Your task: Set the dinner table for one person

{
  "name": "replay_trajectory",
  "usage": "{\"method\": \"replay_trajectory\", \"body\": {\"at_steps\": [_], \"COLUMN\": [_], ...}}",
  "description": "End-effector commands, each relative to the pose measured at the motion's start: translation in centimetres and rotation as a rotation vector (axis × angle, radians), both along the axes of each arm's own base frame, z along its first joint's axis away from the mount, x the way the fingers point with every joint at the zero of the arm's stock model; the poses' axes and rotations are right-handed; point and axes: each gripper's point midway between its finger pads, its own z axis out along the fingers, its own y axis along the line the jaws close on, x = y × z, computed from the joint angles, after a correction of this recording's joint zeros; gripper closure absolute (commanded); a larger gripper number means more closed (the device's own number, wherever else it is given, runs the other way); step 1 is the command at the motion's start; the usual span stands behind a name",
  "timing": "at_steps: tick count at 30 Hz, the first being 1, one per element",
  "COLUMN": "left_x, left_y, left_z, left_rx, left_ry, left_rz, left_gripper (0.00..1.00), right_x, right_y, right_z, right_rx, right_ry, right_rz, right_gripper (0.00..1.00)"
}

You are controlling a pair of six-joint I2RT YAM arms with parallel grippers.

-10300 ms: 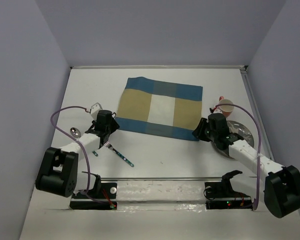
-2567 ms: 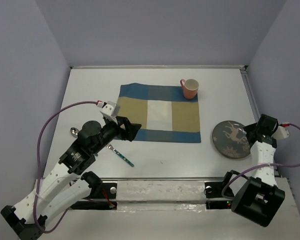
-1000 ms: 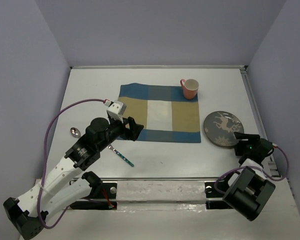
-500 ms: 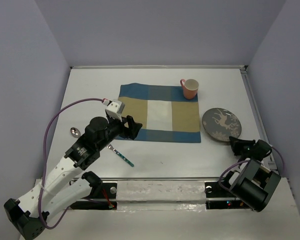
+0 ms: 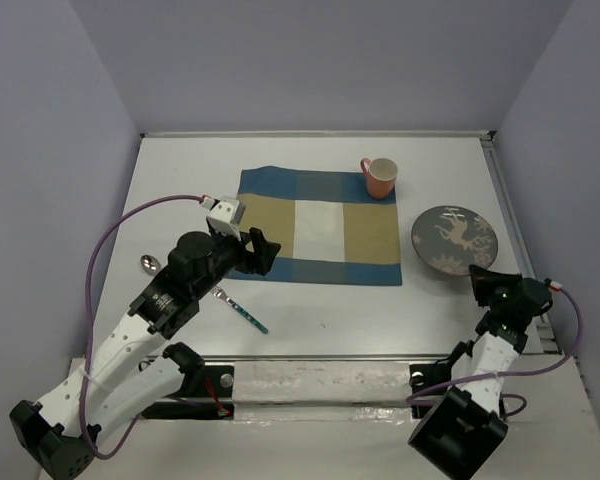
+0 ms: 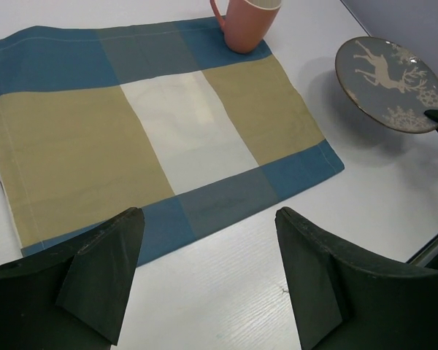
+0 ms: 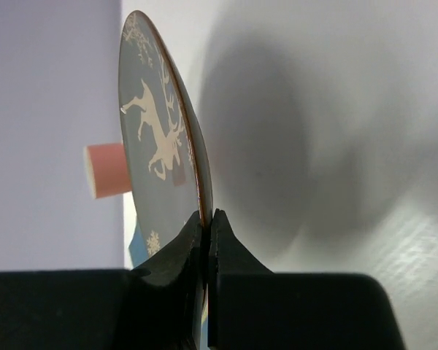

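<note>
The placemat's empty middle lies outward and to the left of my right gripper in the top view, so next I need to swing that gripper across and down to let go of the plate.
The white dinner table (image 5: 180, 180) carries a blue, tan and white checked placemat (image 5: 318, 226) (image 6: 131, 124). A pink cup (image 5: 380, 177) (image 6: 244, 25) stands at the mat's far right corner. My right gripper (image 5: 483, 278) (image 7: 208, 226) is shut on the near rim of a dark plate with a deer pattern (image 5: 455, 240) (image 7: 157, 131) (image 6: 387, 84), which hangs just above the table to the right of the mat and casts a shadow. My left gripper (image 5: 263, 250) (image 6: 208, 284) is open and holds nothing, over the mat's near left edge.
A fork with a teal handle (image 5: 242, 310) lies near the left arm. A spoon (image 5: 149, 264) rests further left. A metal rail (image 5: 320, 357) runs along the near edge. Grey walls enclose the table on three sides.
The right gripper has shut on the plate's rim, and the plate has shifted a little left and away. The left arm has risen and moved sideways.
</note>
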Motion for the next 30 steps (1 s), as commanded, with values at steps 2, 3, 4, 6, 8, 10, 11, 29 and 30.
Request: {"method": "replay_trajectory", "body": {"at_steps": [2,3,4,6,8,10,11,29,30], "left_x": [0.9,1.0,1.1,1.3,1.5,1.7,1.7,2.5,2.5], "left_y": [1.1,1.3,1.5,2.0,2.5,2.8,3.0,6.0,6.0], "left_z": [2.9,2.9,3.1,3.3,3.6,3.9,4.2,4.4,4.4], "left_rx": [-0.045,-0.047,-0.054,-0.064,-0.069,-0.083,-0.089,-0.094,-0.093], "left_ry": [-0.085,-0.085,-0.088,-0.092,-0.100,-0.104,-0.111,-0.136,-0.135], "left_rz": [0.047,0.055,0.063,0.083,0.101,0.115,0.120,0.240,0.241], "left_gripper": [0.17,0.17,0.16,0.16,0.14,0.11,0.10,0.01,0.01], "right_x": [2.1,1.9,1.8,1.9,1.8,2.0,2.1,14.3,14.9], "right_y": [3.2,4.0,4.7,7.0,8.9,11.4,12.2,32.9,33.8], "right_z": [13.8,16.5,17.4,17.8,18.8,19.8,20.1,16.7,15.0], "right_rx": [-0.163,-0.213,-0.231,-0.215,-0.204,-0.200,-0.202,-0.224,-0.225], "right_ry": [-0.319,-0.356,-0.359,-0.346,-0.385,-0.406,-0.413,-0.374,-0.338], "right_rz": [0.297,0.344,0.377,0.470,0.550,0.630,0.650,0.921,0.931], "right_gripper": [1.00,1.00,1.00,1.00,1.00,1.00,1.00,1.00,1.00]}}
